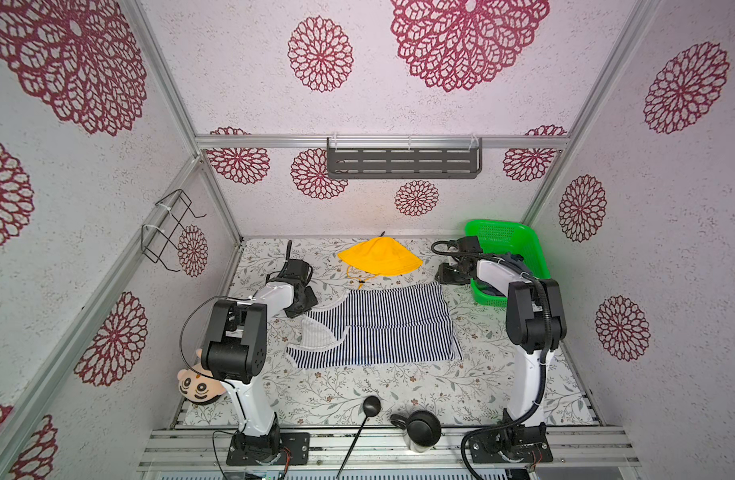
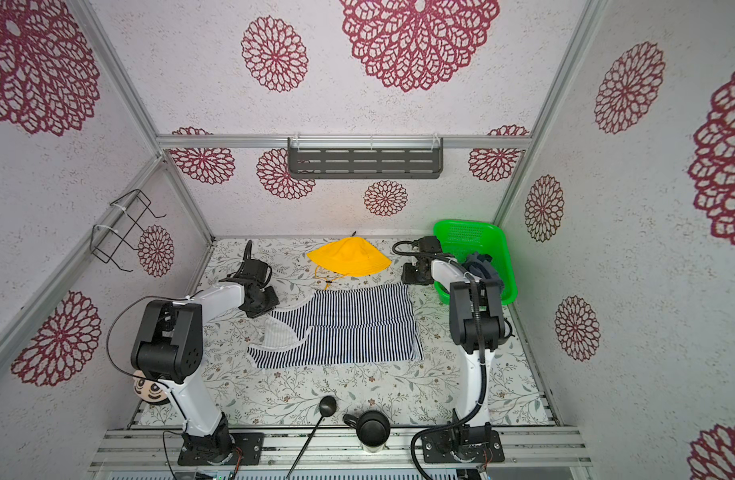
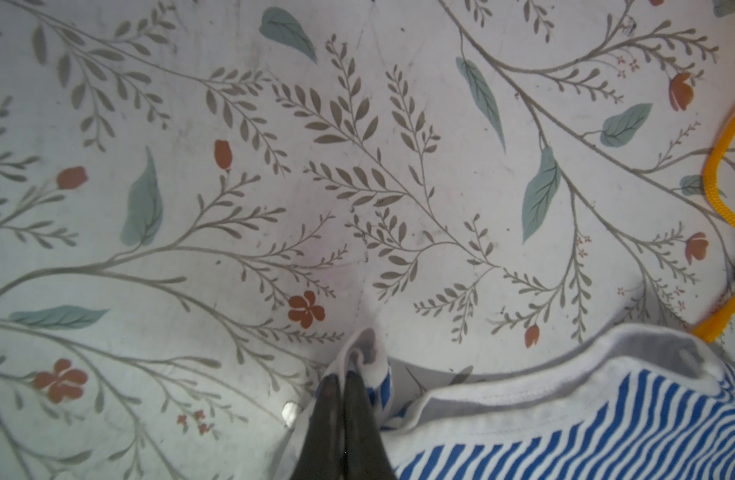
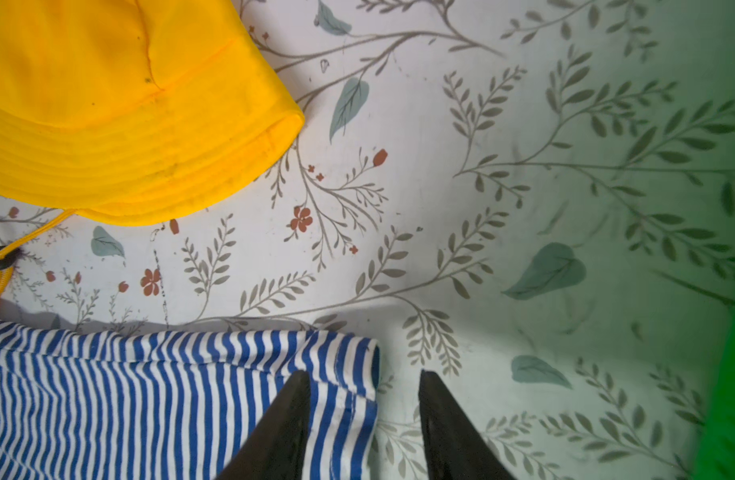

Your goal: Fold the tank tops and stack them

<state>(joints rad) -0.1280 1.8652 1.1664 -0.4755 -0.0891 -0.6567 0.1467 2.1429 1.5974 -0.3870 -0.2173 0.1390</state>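
Note:
I should lower my right gripper onto the striped top's far hem corner point(image 1: 440, 285) point(image 4: 359, 371) and close it, because that corner is just below, between the gripper's open fingers.
A navy-and-white striped tank top point(image 1: 382, 324) point(image 2: 345, 328) lies spread flat in the middle of the table, straps to the left. My left gripper point(image 1: 302, 306) point(image 3: 349, 376) is shut on the far strap point(image 3: 367, 353), whose white edging is pinched between the dark fingertips. My right gripper point(image 1: 451, 276) point(image 4: 363, 376) stands open over the top's far right hem corner point(image 4: 349, 365), one finger point(image 4: 288, 415) above the stripes and one beside the cloth. A dark blue-grey cloth point(image 2: 480, 266) lies in the green basket, partly hidden by the right arm.
A yellow cloth hat point(image 1: 380, 257) with a cord lies just behind the striped top. The green basket point(image 1: 509, 235) stands at the back right. Along the front edge are a black ladle point(image 1: 370, 405), a black mug point(image 1: 419, 428) and a plush doll head point(image 1: 197, 384).

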